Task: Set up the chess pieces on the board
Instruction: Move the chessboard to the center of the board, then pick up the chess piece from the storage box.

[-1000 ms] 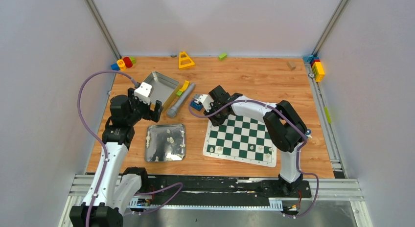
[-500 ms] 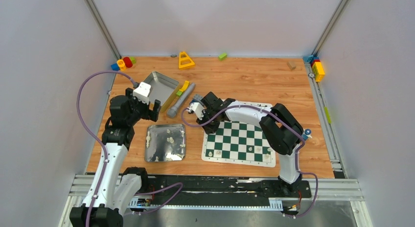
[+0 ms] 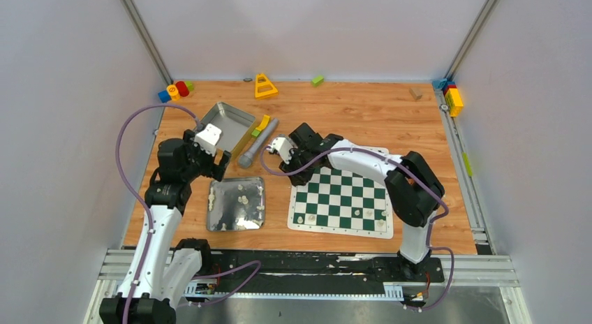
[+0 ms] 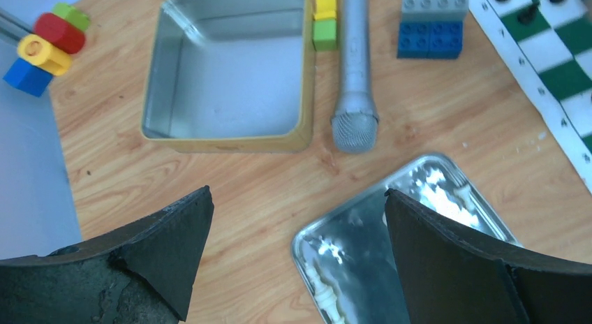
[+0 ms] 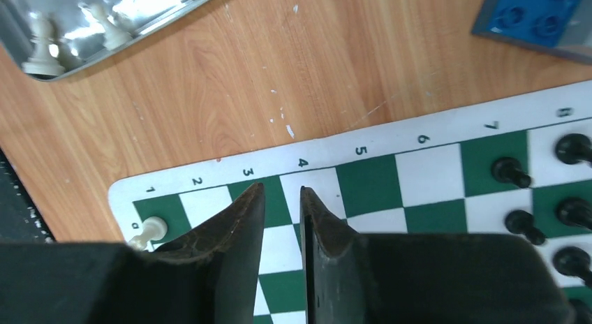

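The robot's left gripper needs to turn and move back next, then lower to the cream-white pawn near the middle of the tray, which is away from the gripper's open fingers.
The green and white board (image 3: 342, 198) lies right of centre, with a few cream-white pieces (image 3: 312, 214) along its near rows. In the right wrist view the board (image 5: 419, 163) carries black pieces (image 5: 509, 172) on ranks 7 and 8 and one white piece (image 5: 150, 230) at a1. More white pieces (image 3: 241, 197) lie in the shiny flat tray (image 3: 213, 207). My right gripper (image 3: 296, 169) hovers over the board's left edge; its jaws (image 5: 283, 188) stand a narrow gap apart with nothing between them. My left gripper (image 3: 218, 167) is wide open (image 4: 298, 191) above the tray's (image 4: 419, 163) far corner.
A deep metal tin (image 3: 227, 121) and a grey microphone (image 3: 257, 144) lie behind the tray. A blue and grey block (image 4: 433, 20) sits beside the board's far left corner. Coloured blocks (image 3: 174, 90) (image 3: 452, 97) sit in the back corners, with a yellow triangle (image 3: 264, 86) at the back.
My right gripper has risen over the board's left edge. The board has shifted slightly. My left gripper has dropped a little toward the tray.
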{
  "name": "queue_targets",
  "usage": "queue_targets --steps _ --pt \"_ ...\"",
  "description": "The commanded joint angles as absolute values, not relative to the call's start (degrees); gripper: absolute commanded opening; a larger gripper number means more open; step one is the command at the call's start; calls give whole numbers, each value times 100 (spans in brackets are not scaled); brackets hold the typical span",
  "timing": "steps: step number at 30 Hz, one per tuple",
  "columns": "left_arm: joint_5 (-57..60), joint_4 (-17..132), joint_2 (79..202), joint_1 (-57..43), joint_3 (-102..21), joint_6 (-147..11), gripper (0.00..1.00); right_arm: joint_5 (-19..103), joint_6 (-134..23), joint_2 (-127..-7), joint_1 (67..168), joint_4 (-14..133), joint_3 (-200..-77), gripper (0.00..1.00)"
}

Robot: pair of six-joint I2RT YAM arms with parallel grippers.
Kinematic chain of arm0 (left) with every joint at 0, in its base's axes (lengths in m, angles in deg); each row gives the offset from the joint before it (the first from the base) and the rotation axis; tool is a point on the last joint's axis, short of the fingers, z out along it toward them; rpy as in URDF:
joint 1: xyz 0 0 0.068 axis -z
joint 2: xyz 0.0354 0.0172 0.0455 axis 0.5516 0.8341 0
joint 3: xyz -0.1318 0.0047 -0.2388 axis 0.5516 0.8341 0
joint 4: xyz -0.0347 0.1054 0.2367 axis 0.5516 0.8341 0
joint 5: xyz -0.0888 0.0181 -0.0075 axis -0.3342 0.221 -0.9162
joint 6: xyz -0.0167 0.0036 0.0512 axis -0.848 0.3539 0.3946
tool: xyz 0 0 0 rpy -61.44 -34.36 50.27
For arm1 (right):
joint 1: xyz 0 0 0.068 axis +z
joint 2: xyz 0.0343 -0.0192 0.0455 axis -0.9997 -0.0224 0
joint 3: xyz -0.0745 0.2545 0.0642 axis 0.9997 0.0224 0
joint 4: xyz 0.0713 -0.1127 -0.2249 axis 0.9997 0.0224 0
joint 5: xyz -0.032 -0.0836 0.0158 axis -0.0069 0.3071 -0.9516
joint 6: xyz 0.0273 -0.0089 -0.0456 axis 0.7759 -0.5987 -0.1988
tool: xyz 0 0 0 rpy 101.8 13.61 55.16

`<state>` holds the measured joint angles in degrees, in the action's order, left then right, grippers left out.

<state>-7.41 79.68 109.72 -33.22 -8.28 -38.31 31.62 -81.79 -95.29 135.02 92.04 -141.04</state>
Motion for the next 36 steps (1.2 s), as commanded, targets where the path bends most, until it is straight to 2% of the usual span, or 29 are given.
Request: queue_targets --steps 1,7,15,20,23,29,36 --pt "-1350 9129 11006 -3321 -1130 -2798 100 3032 -8170 -8696 13431 9216 -14289 29" --pt "-1865 10424 11428 -3163 -1427 -1839 100 2978 -8223 -8045 13166 9217 -13760 38" --pt "-875 10830 12499 -1692 -1547 -1798 97 2805 -8321 -7119 12494 9216 -13024 37" --pt "-464 10548 13224 -1120 -1528 -2002 84 2573 -8300 -6676 12014 9208 -12713 36" --pt "-255 10347 13506 -950 -1551 -2138 80 2461 -8280 -6486 11829 9184 -12558 34" --pt "-41 10198 14055 -786 -1670 -2268 71 2370 -8273 -6310 11733 9112 -12303 32" --pt "-200 10153 14341 -717 -1680 -2382 55 2339 -8293 -6323 11698 9056 -12227 30"
